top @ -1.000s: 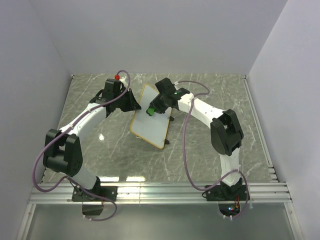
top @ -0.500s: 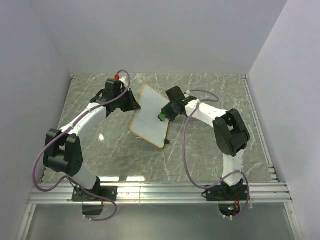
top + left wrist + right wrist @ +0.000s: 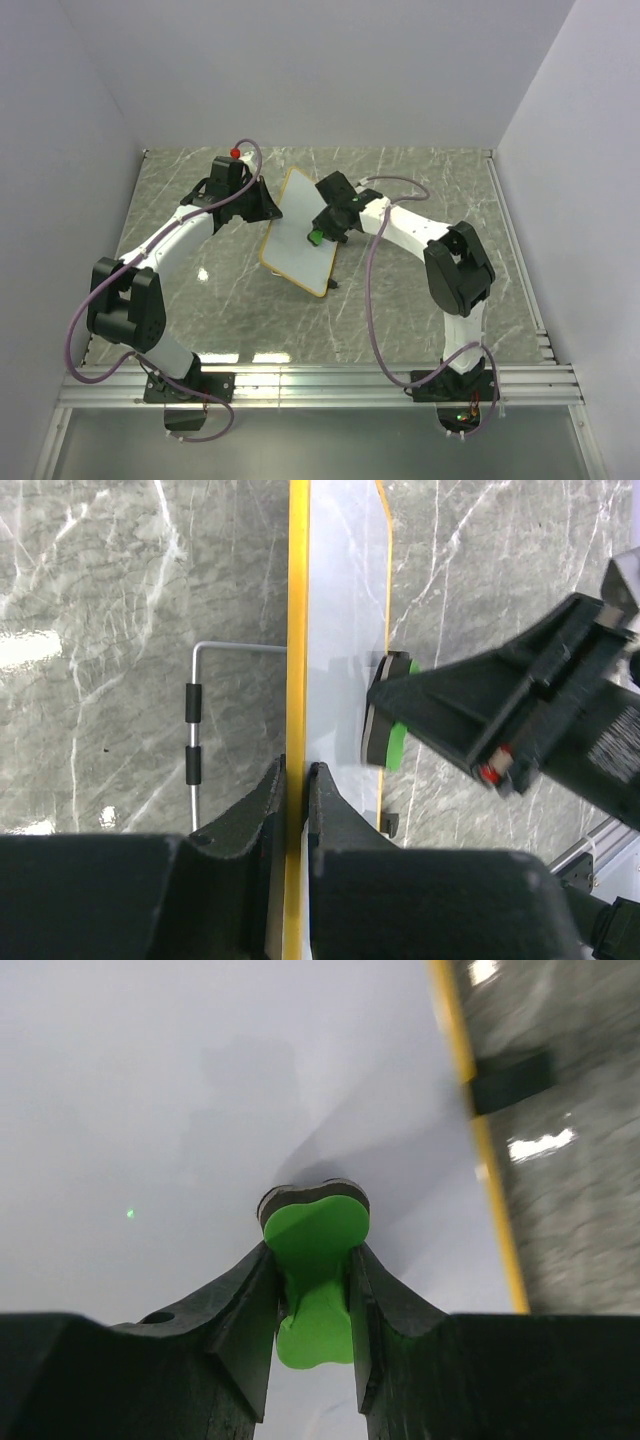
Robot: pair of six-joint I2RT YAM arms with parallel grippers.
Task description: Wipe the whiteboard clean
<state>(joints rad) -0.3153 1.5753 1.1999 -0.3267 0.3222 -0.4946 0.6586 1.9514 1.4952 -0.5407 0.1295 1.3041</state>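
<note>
My right gripper moves to the right in the top view next, then down to release the eraser [image 3: 315,1250] on bare marble, as the whiteboard's white side is blank.
The whiteboard [image 3: 298,258] stands tilted on the marble table, its white face [image 3: 345,630] blank inside a yellow-tan frame [image 3: 297,600]. My left gripper [image 3: 268,206] is shut on the board's far-left frame edge, and its fingers [image 3: 297,775] pinch that edge from both sides. My right gripper [image 3: 318,231] is shut on a green eraser [image 3: 315,1250]. The eraser's dark pad presses against the board face [image 3: 150,1110] near the middle right. That eraser [image 3: 385,735] also shows in the left wrist view.
A wire stand [image 3: 195,720] with black sleeves props the board from behind. A small black foot [image 3: 510,1080] sits on the frame's edge. Grey walls close in the marble table [image 3: 420,300] on three sides, with a metal rail along the near edge.
My right gripper swept the eraser across the board, down toward the right edge and then back a little toward the middle. The left gripper and the board stayed still.
</note>
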